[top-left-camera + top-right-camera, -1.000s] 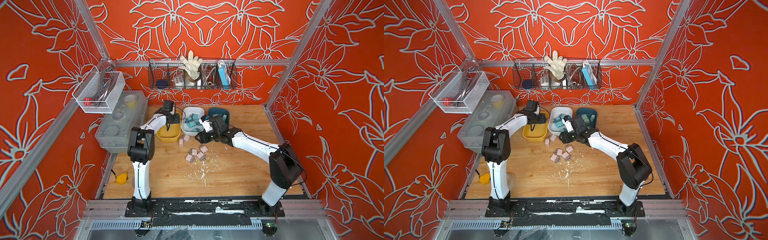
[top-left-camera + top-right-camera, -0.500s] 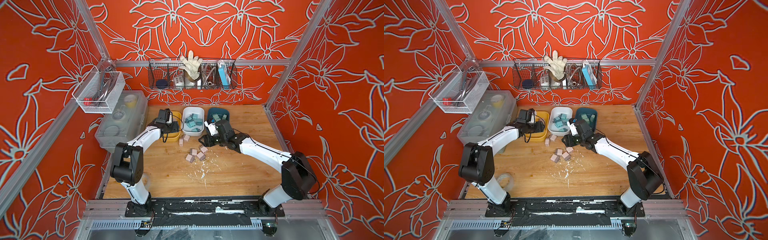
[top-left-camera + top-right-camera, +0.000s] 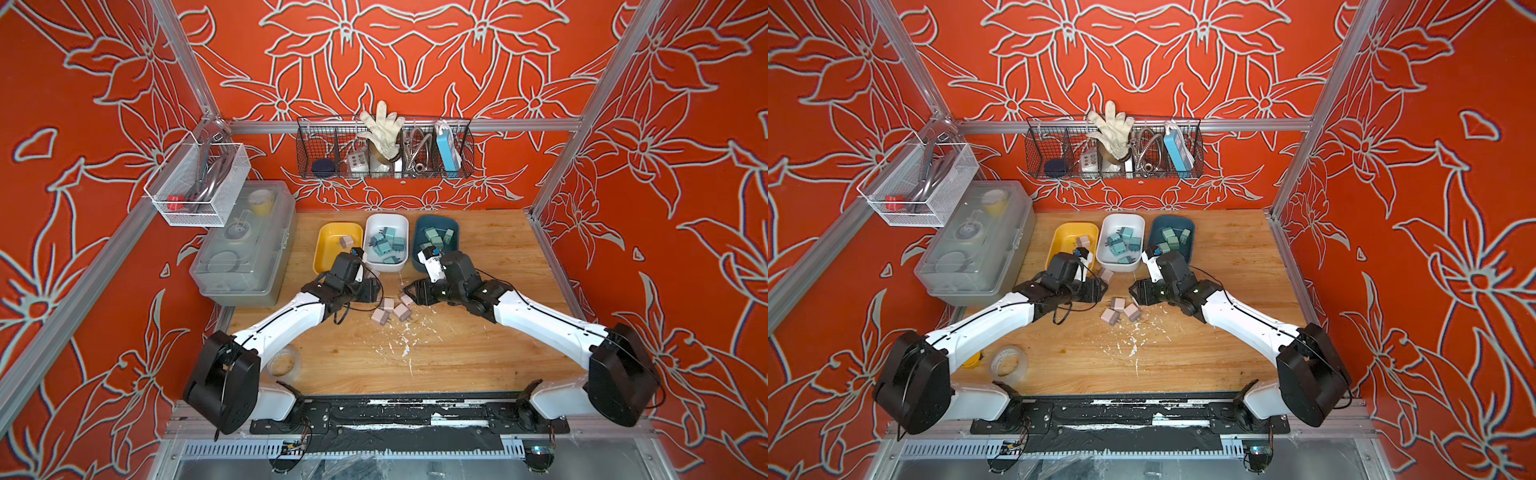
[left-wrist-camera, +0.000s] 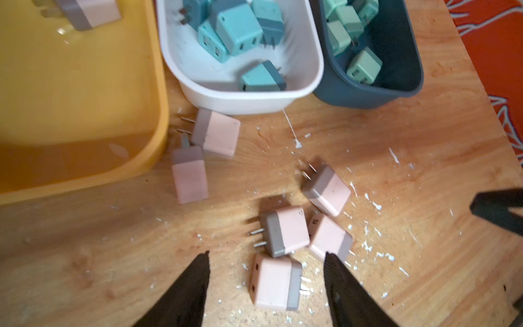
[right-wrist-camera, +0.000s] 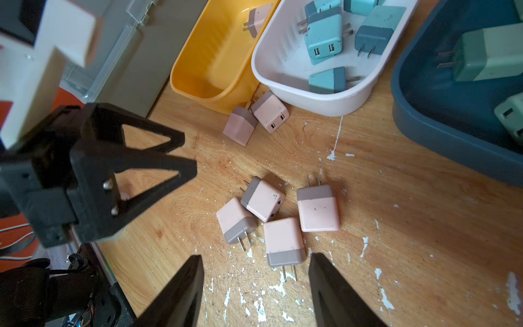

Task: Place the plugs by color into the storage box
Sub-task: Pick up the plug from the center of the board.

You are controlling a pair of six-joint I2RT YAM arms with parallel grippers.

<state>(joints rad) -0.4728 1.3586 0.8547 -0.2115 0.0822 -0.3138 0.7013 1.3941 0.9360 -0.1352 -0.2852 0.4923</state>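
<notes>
Next, the left gripper lowers and draws back onto the cluster's nearest pink plug (image 3: 380, 316) (image 4: 275, 282), as bare wood at both ends of the plug leaves room for the open fingers.
Several pale pink plugs (image 3: 390, 309) lie in a cluster mid-table, in both top views (image 3: 1119, 311). Two more pink plugs (image 4: 216, 136) rest against the yellow box (image 4: 161, 113), and one lies inside it (image 3: 345, 241). Light blue plugs (image 4: 237, 27) fill the white box (image 4: 317, 70); mint green ones (image 4: 363, 66) sit in the dark blue box (image 4: 418, 73). My left gripper (image 4: 266, 252) is open, still well above the table beside the cluster, with nothing (image 4: 276, 280) between its fingers. My right gripper (image 5: 256, 254) is open on the cluster's other side, just short of a pink plug (image 5: 284, 240).
A clear grey toolbox (image 3: 245, 245) stands at the left edge. A tape roll (image 3: 1009, 361) lies near the left arm's base. A wire basket (image 3: 384, 151) hangs on the back wall and a white mesh basket (image 3: 195, 183) on the left wall. White flecks dot the wood.
The left gripper has come away from the yellow box and over to the pink cluster. The right gripper has shifted a little toward the same cluster. Both stay open.
</notes>
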